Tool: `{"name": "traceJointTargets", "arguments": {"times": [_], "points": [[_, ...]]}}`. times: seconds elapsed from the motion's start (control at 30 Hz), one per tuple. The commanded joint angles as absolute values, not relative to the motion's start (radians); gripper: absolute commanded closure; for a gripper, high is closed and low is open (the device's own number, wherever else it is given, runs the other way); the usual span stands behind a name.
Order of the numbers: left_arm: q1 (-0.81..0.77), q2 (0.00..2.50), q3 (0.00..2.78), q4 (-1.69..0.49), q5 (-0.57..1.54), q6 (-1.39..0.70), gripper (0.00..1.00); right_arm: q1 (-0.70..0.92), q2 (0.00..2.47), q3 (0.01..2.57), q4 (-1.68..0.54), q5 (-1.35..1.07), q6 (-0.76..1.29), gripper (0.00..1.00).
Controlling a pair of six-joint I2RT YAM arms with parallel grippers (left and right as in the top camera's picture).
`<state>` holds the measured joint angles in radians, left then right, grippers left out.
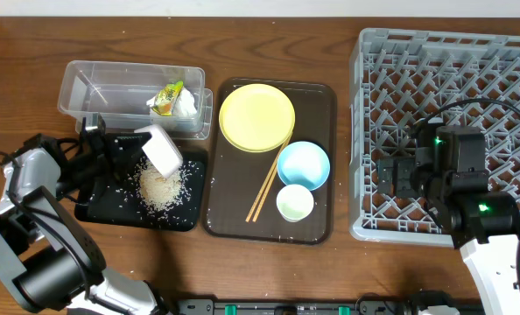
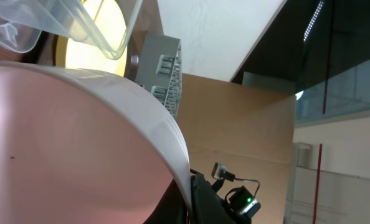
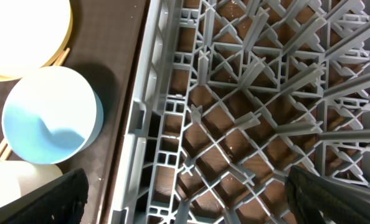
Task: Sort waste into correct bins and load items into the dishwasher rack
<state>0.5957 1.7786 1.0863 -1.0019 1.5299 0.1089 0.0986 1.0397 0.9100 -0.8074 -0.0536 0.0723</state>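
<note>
I should next swing my left gripper over the brown tray, turn the white bowl upright and lower it beside the chopsticks, where the tray is bare (image 1: 233, 185).
My left gripper (image 1: 144, 150) is shut on the rim of the white bowl with pinkish outside (image 1: 161, 148), held tipped over the black tray (image 1: 102, 206). A heap of white rice (image 1: 161, 186) lies on that tray. In the left wrist view the bowl (image 2: 66, 143) fills the lower left of the frame, its rim clamped between the jaws (image 2: 191, 193). The clear tub (image 1: 94, 86) holds the yellow-green wrapper (image 1: 166, 97) and the white tissue (image 1: 186, 104). The yellow plate (image 1: 256, 117), blue bowl (image 1: 303, 164), whitish cup (image 1: 295, 203) and chopsticks (image 1: 269, 182) lie on the brown tray. My right gripper (image 3: 185, 199) is open over the grey rack (image 1: 444, 52).
The dark brown serving tray (image 1: 317, 229) lies between the black tray and the rack. Loose rice grains are scattered on the black tray around the heap. In the right wrist view the rack's left wall (image 3: 141, 118) runs beside the blue bowl (image 3: 51, 115).
</note>
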Motion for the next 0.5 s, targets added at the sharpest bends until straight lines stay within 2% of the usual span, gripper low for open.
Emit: {"name": "traceJointTargets", "arguments": {"times": [0.0,0.13,0.47], "points": [[0.552,1.697,1.085,-1.004,1.507,0.139,0.94,0.104,1.036,0.931,-0.808,-0.060,0.081,0.01],[0.453,1.607,1.090,-1.004,1.314,0.138,0.94,0.104,1.036,0.931,-0.807,-0.060,0.081,0.01],[0.009,1.538,1.090,-0.908,0.777,0.099,0.94,0.104,1.036,0.931,-0.807,-0.060,0.081,0.01]]}}
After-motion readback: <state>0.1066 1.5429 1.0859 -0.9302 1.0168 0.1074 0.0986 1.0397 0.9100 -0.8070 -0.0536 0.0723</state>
